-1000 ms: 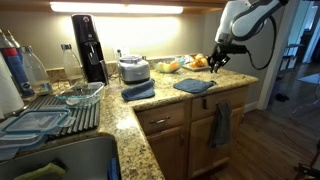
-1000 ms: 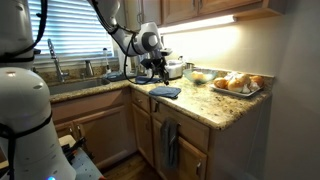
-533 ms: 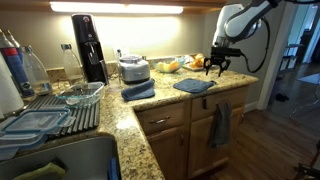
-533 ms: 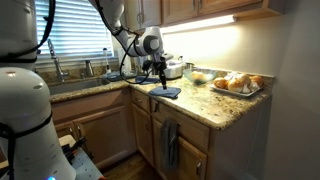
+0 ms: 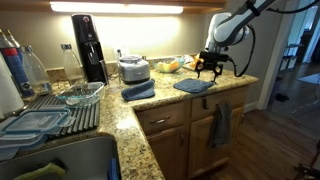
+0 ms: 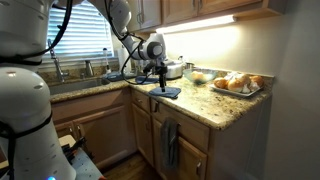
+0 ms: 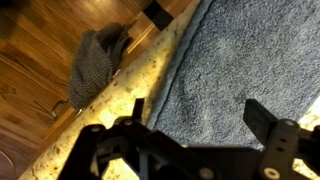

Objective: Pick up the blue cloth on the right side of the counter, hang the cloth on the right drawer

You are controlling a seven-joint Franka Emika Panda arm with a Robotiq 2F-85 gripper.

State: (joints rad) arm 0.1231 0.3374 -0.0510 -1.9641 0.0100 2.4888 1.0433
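Note:
The end of the blue cloth lies just below my gripper, between its open fingers, so I next need to lower my gripper onto that end and close to pinch the flat fabric.
The blue cloth [image 5: 193, 86] lies flat on the granite counter near its front edge, above the right drawer [image 5: 225, 101]; it also shows in an exterior view [image 6: 166, 92]. My gripper [image 5: 208, 70] hovers just above the cloth's far side, open and empty. In the wrist view the blue cloth [image 7: 230, 70] fills the right half beneath the gripper [image 7: 200, 120], whose dark fingers [image 7: 270, 118] stand wide apart over it. A grey cloth [image 5: 220, 125] hangs over the cabinet front below the right drawer, also seen in the wrist view as a grey cloth [image 7: 95, 60].
A second blue cloth [image 5: 138, 91] lies further left by a silver pot [image 5: 133, 69]. A bowl of fruit [image 5: 168, 66] stands behind, and a tray of bread [image 6: 238, 84] at the counter's end. A dish rack [image 5: 60, 108] and a soda maker [image 5: 90, 48] stand by the sink.
My gripper has stayed open and has come down and sideways to just above the blue cloth. The cloth has not moved.

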